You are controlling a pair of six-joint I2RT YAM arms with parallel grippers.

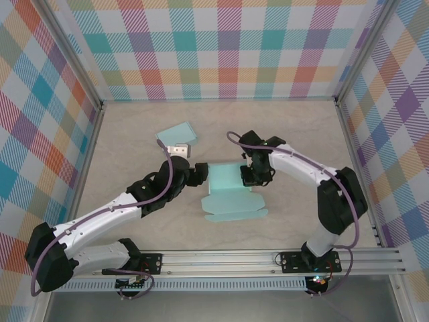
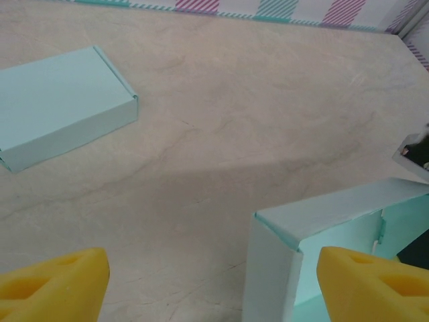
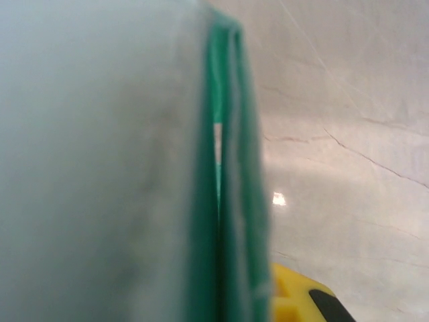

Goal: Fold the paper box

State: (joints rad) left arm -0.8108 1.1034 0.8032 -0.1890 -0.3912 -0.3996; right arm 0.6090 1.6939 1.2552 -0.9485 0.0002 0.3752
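Note:
I should next turn my right gripper while it holds the box's doubled side [image 1: 249,188] [image 3: 234,161], so the box swings around before I let go of it on the table, because its flat flap faces my base.
The pale teal paper box [image 1: 231,194] lies partly folded at the table's middle, with raised walls at its back and a flat flap toward the front. My left gripper [image 1: 200,174] is at its left back corner, open. In the left wrist view that corner [image 2: 281,261] stands between the yellow fingers [image 2: 57,285], closer to the right one. My right gripper [image 1: 253,176] is at the box's right wall. Up close, the doubled wall [image 3: 228,168] is blurred, with one yellow finger [image 3: 301,302] pressed against it. The other finger is hidden behind the panel.
A second, finished teal box [image 1: 176,136] lies closed at the back left, also in the left wrist view [image 2: 60,107]. Bare marble-pattern tabletop [image 1: 301,134] surrounds the work. Checked walls enclose three sides, and a metal rail [image 1: 268,258] runs along the near edge.

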